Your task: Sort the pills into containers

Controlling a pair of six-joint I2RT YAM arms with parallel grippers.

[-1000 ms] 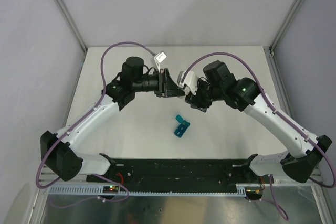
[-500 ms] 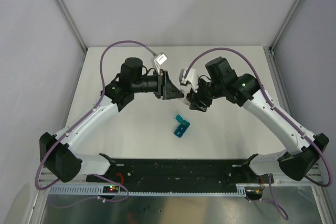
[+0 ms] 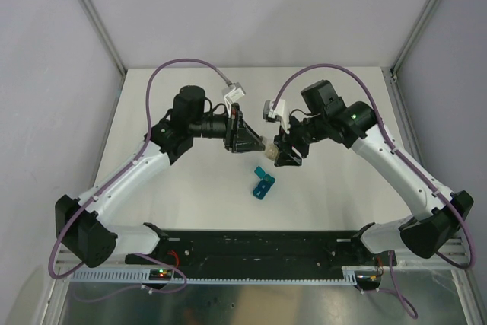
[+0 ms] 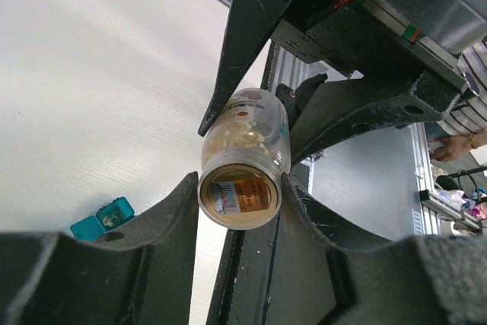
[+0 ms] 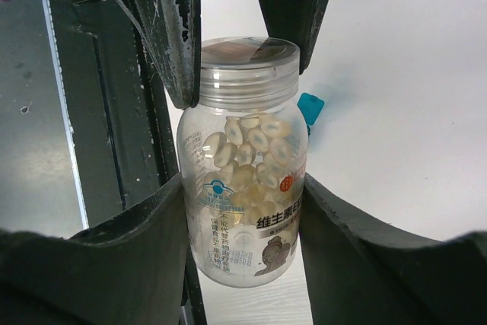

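Note:
The lid is already clamped by the left gripper's fingers, so I need to move my right gripper slightly toward them and open its fingers off the bottle's body (image 3: 271,151) (image 5: 243,188) to release it.
A clear pill bottle (image 3: 268,149) full of pale pills is held in the air between both grippers. In the right wrist view the bottle (image 5: 243,180) sits with its body between my right gripper (image 5: 243,218) fingers, and the left arm's fingers clamp its lid. In the left wrist view my left gripper (image 4: 240,203) is shut on the lid end of the bottle (image 4: 242,150). The teal container strip (image 3: 262,182) lies on the white table just in front of the bottle, lids open. It also shows in the left wrist view (image 4: 103,218) and in the right wrist view (image 5: 310,106).
A black mounting rail (image 3: 259,245) runs along the table's near edge. Grey walls with aluminium posts (image 3: 91,13) close in the back and sides. The white table (image 3: 190,188) surrounds the strip.
Both grippers have moved together toward the near edge, closer to the teal strip. The bottle now shows between them in the top view.

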